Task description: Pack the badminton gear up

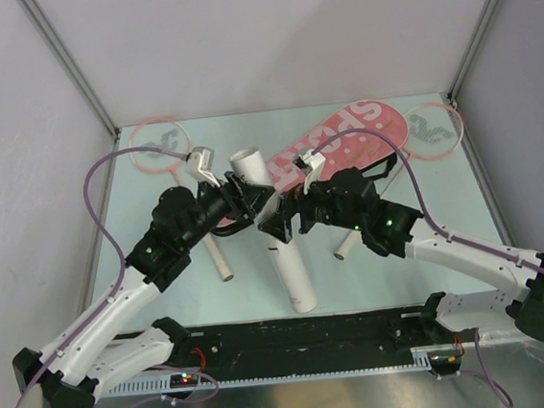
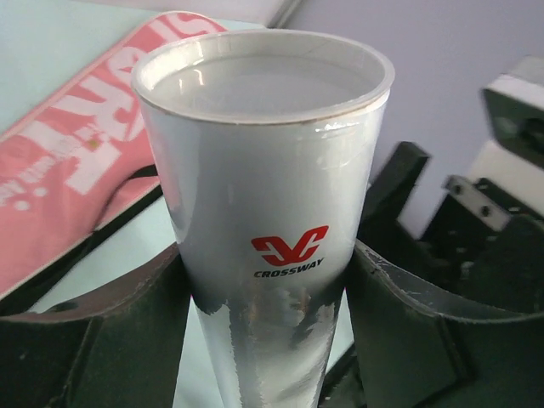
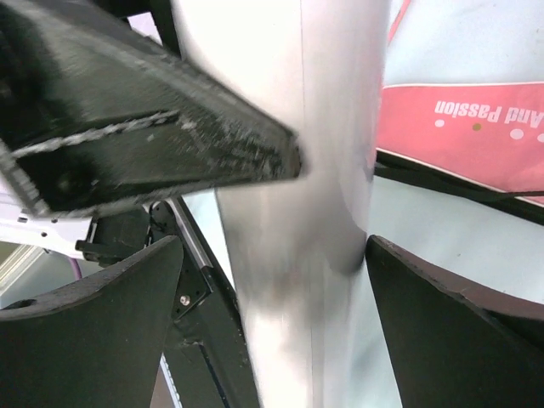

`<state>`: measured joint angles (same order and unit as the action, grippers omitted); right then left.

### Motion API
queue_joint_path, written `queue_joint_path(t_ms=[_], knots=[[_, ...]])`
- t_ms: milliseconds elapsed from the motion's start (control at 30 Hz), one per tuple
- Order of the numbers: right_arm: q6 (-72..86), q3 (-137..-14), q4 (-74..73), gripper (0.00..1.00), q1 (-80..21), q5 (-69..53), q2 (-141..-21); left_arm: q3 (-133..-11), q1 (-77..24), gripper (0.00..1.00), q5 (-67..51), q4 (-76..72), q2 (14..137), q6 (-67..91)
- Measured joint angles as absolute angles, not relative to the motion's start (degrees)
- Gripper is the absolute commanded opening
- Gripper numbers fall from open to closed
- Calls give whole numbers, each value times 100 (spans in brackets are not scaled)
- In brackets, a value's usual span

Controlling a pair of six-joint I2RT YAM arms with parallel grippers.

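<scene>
I will next move the tube (image 1: 293,274) with my left gripper past the white racket handle and down beside the wall to the left in the top view, where the table is bare.
The long white tube (image 1: 293,274) is held up over the middle of the table, its capped end (image 1: 246,158) raised towards the back. My left gripper (image 1: 252,198) is shut on the tube near that end; in the left wrist view both fingers press the tube (image 2: 263,170) below its red CROSSWAY logo. My right gripper (image 1: 276,225) is open around the tube (image 3: 340,127) just below; one finger (image 3: 442,331) touches it, the other stands off. The pink SPORT bag (image 1: 343,139) lies behind. One racket (image 1: 157,143) lies at the left, one (image 1: 436,130) at the right. The shuttlecock is not in view.
The left racket's white handle (image 1: 218,262) and the right racket's handle (image 1: 348,247) lie either side of the tube. The bag's black strap (image 1: 384,166) lies by the right arm. White walls close the table on three sides.
</scene>
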<state>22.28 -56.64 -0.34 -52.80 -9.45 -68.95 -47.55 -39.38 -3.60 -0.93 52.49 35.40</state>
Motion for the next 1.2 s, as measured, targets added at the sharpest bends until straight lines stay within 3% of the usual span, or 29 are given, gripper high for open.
queue_joint_path(t_ms=[267, 667, 1200], knots=[[2231, -5649, -316, 94, -5170, -989, -6309, -5725, -3236, 49, -235, 1588, 5249, 2821], [2335, -5457, -985, 92, -4748, -943, -5942, -7094, -902, 52, -16, 3839, 5758, 1577], [2349, -4707, -1356, 92, -4685, -779, -5172, -8396, 910, 55, 1092, 4950, 8750, 945]])
